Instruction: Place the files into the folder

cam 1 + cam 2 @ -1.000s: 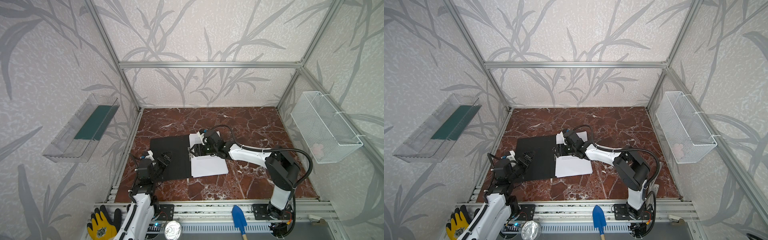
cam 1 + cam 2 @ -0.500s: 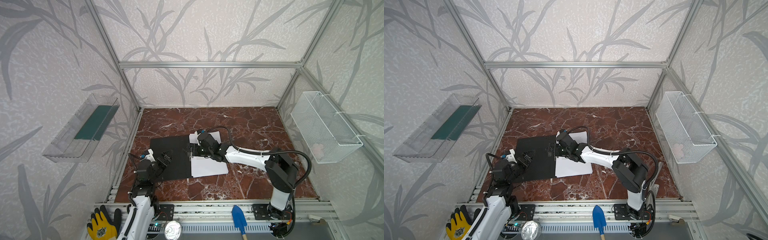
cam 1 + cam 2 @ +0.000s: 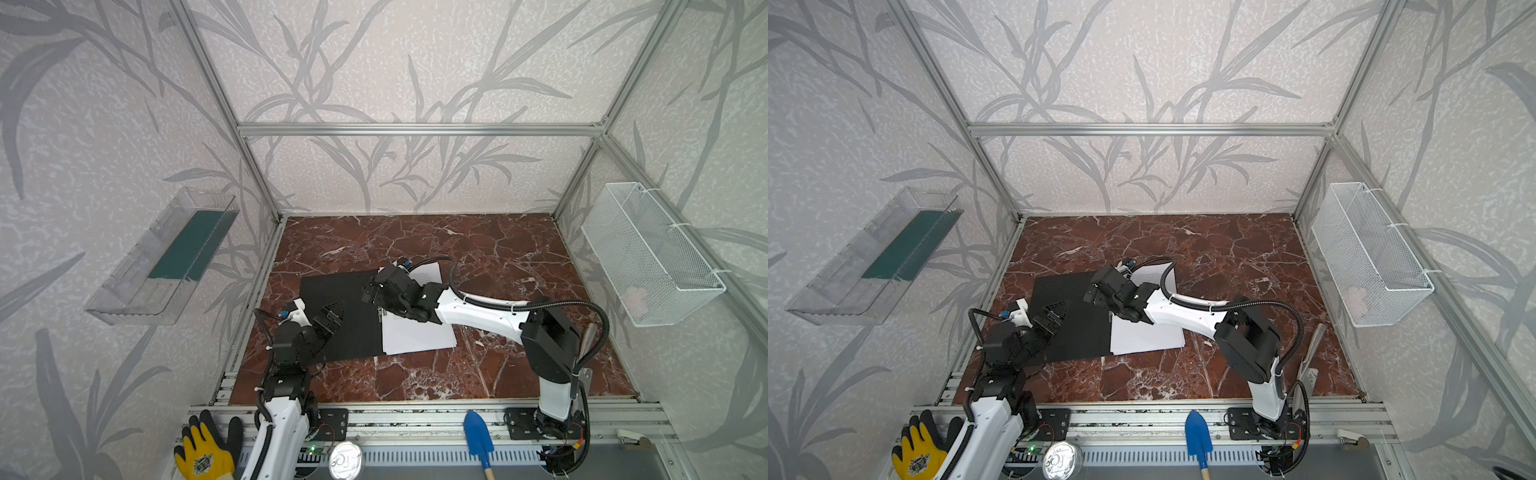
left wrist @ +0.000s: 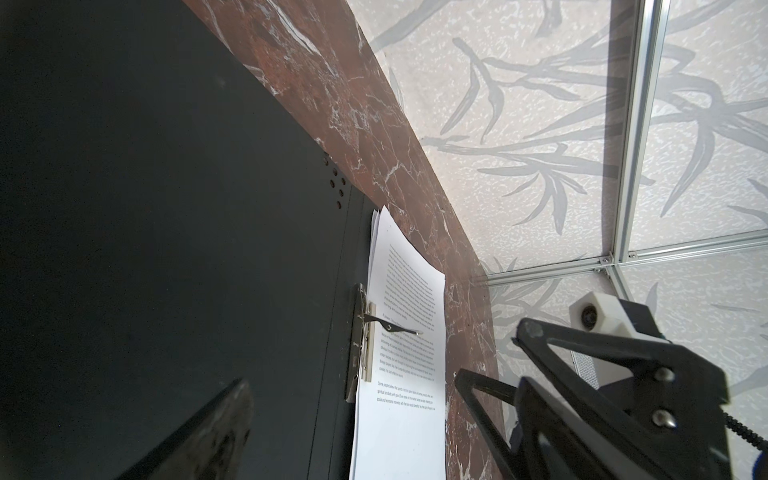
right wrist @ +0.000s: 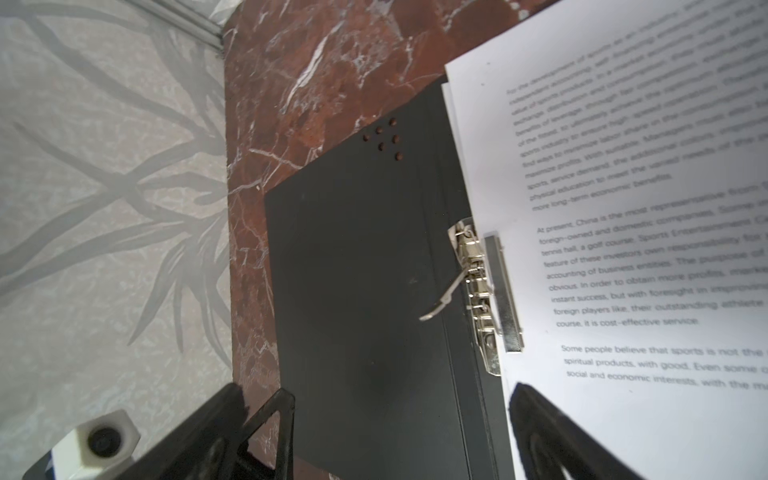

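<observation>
The clip's thin lever stands raised off the spine. I need to lower and turn my right gripper next until its open fingers straddle the lever's free tip [image 5: 426, 316], then close.
The black folder [image 3: 332, 291] [image 3: 1067, 320] lies open on the marble floor in both top views. The files [image 3: 415, 336] [image 3: 1146, 338], white printed sheets, lie stacked on its right half. A metal spine clip [image 5: 478, 286] [image 4: 363, 336] sits along the files' [image 5: 623, 249] [image 4: 407, 332] left edge, its bar on the paper. My right gripper [image 3: 371, 296] [image 5: 386, 415] hovers open over the spine, nothing between its fingers. My left gripper [image 3: 332, 314] [image 4: 353, 415] stands open and empty over the folder's [image 4: 166, 208] [image 5: 353, 270] left cover.
A clear wall bin [image 3: 166, 257] with a dark green panel hangs at the left. A white wire basket [image 3: 648, 257] hangs at the right. A blue trowel [image 3: 478, 432], a yellow glove [image 3: 203, 455] and a tin can [image 3: 345, 459] lie on the front rail.
My right gripper has risen a little over the folder's spine and turned, and its jaws have stayed open. The left gripper has barely moved.
</observation>
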Controlling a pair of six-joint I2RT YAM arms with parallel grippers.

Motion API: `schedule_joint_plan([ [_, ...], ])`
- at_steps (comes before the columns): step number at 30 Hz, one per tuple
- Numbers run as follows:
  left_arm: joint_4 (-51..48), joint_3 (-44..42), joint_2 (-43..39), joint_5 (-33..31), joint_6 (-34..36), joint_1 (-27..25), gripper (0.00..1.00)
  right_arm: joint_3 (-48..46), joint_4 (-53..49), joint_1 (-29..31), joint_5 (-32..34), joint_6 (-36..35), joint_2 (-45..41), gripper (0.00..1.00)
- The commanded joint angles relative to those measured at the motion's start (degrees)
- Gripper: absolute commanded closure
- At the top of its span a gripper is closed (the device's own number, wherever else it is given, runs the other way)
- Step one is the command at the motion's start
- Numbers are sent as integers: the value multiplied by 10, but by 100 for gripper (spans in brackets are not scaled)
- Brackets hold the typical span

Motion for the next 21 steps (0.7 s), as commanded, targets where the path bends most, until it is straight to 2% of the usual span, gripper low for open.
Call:
schedule_joint_plan([
  [1, 12, -7, -3, 7, -3, 0, 1, 3, -5, -5, 18, 58, 16, 10],
  [2, 12, -9, -3, 5, -5, 0, 1, 4, -4, -6, 17, 67, 20, 15],
  [6, 3, -9, -4, -7, -8, 0, 1, -5, 29, -15, 3, 106, 30, 57],
  [7, 2, -9, -4, -8, -8, 1, 1, -5, 30, -17, 0, 112, 32, 60],
  [13, -3, -10, -3, -14, -11, 1, 1, 19, 11, -21, -16, 134, 50, 66],
  [16, -6, -9, -4, -15, -12, 1, 1, 14, 20, -24, -29, 152, 57, 72],
  [21, -10, -9, -4, -17, -12, 0, 1, 10, 32, -26, -37, 160, 62, 75],
])
